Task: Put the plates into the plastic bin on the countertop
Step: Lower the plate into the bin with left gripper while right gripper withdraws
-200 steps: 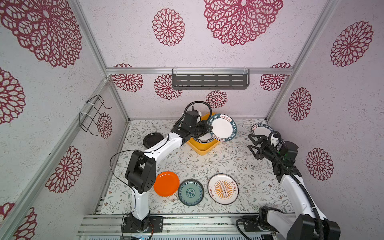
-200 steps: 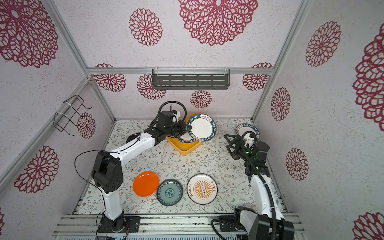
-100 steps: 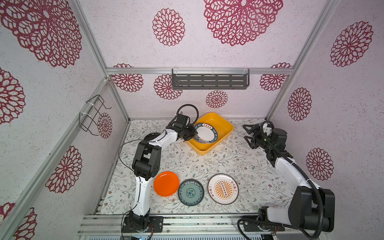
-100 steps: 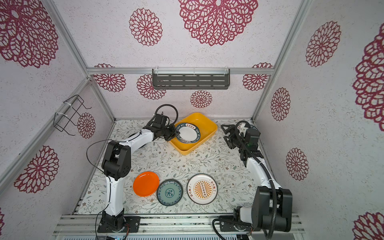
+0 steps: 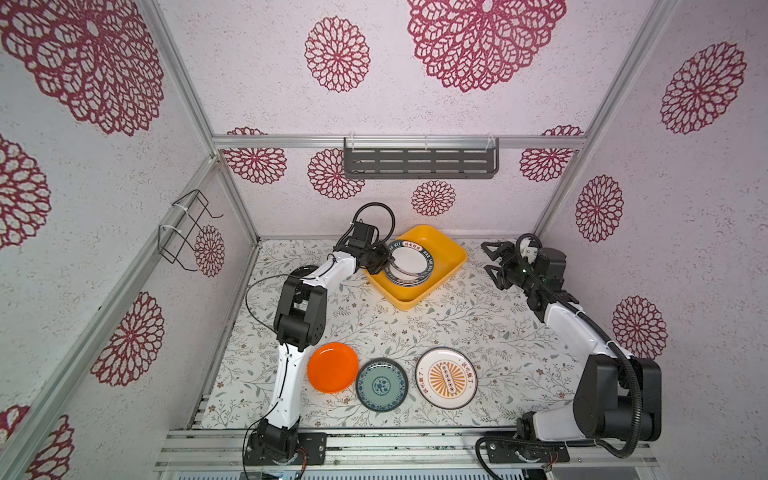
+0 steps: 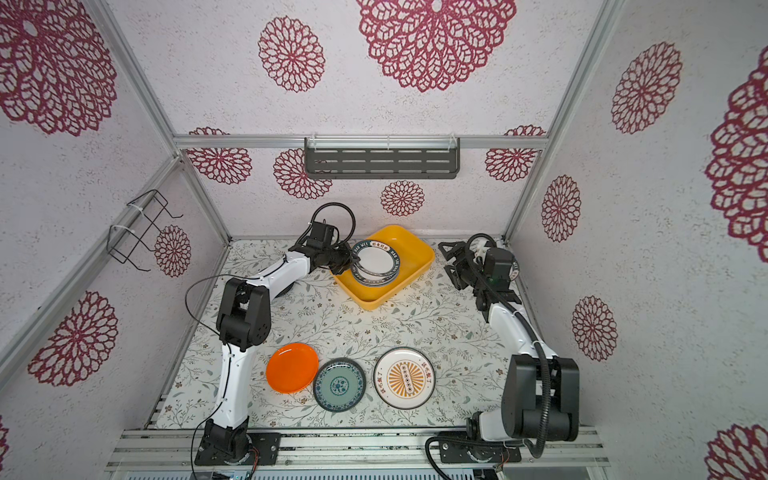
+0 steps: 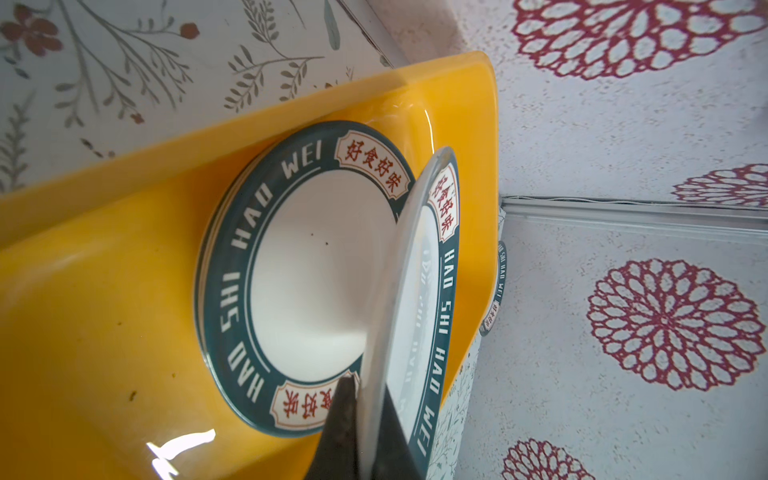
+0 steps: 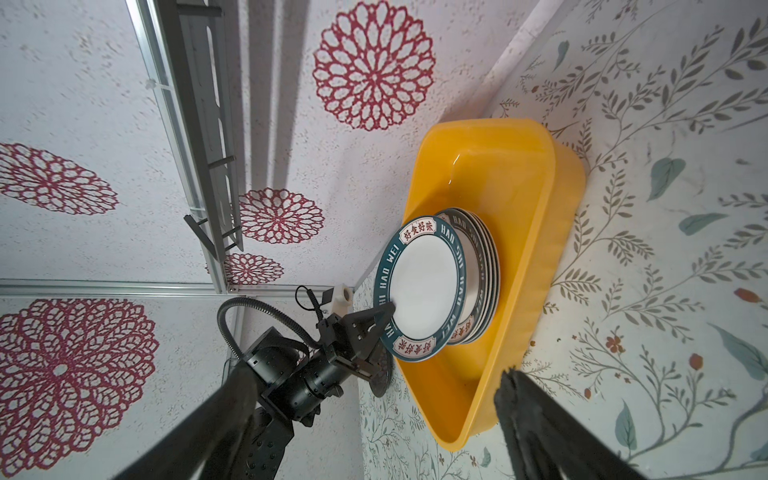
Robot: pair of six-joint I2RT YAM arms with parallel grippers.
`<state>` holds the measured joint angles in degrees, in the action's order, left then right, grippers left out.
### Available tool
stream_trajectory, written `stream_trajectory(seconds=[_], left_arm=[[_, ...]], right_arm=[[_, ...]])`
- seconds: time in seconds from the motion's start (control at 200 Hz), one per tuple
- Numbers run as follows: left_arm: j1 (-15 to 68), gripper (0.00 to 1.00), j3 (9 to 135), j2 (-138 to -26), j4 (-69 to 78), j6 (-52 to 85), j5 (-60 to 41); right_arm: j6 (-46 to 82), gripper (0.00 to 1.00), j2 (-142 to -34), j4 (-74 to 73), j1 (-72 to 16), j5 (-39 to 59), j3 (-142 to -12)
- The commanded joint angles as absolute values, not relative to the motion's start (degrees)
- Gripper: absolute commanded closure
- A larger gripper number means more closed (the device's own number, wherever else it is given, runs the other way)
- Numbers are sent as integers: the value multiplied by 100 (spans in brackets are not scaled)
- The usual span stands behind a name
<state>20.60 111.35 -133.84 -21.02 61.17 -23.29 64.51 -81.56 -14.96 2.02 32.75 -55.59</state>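
The held plate is tilted above the lettered stack inside the bin, so my left gripper should move down toward the stack's top plate (image 5: 408, 274) (image 7: 316, 272) and release the plate's rim.
The yellow plastic bin (image 5: 451, 259) sits at the back of the countertop (image 5: 457, 324) and holds a stack of lettered-rim plates (image 5: 405, 279). My left gripper (image 5: 384, 262) is shut on the rim of another lettered plate (image 8: 424, 286), which leans tilted over that stack. In the left wrist view the held plate (image 7: 415, 270) stands edge-on between the fingers (image 7: 338, 419). My right gripper (image 5: 492, 262) hangs open and empty to the right of the bin. Near the front lie an orange plate (image 5: 332, 368), a teal plate (image 5: 382, 384) and a sunburst plate (image 5: 446, 377).
A black plate (image 8: 381, 376) lies under the left arm, mostly hidden. Part of another lettered plate (image 6: 515, 270) shows behind the right wrist, near the right wall. A grey slotted shelf (image 5: 419, 162) hangs on the back wall and a wire rack (image 5: 187, 228) on the left wall.
The left gripper has carried the lettered plate down from above the bin to just over the stack. The right gripper has moved back toward the rear right corner, still open.
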Motion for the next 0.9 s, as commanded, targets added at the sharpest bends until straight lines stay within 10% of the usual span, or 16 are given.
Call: stream_trajectory(seconds=[0.0, 0.33, 0.896], left_arm=[[2024, 100, 11465, -13565, -2117, 6193, -2412], [2030, 96, 11663, -13836, -2140, 6411, -2305], [2170, 37, 11736, -13809, -2436, 6496, -1951]], right_arm=[[6261, 6, -8165, -1523, 176, 3207, -5837], [6160, 7, -8278, -1310, 185, 3272, -6055], [5945, 8, -8272, -910, 188, 3393, -6083]])
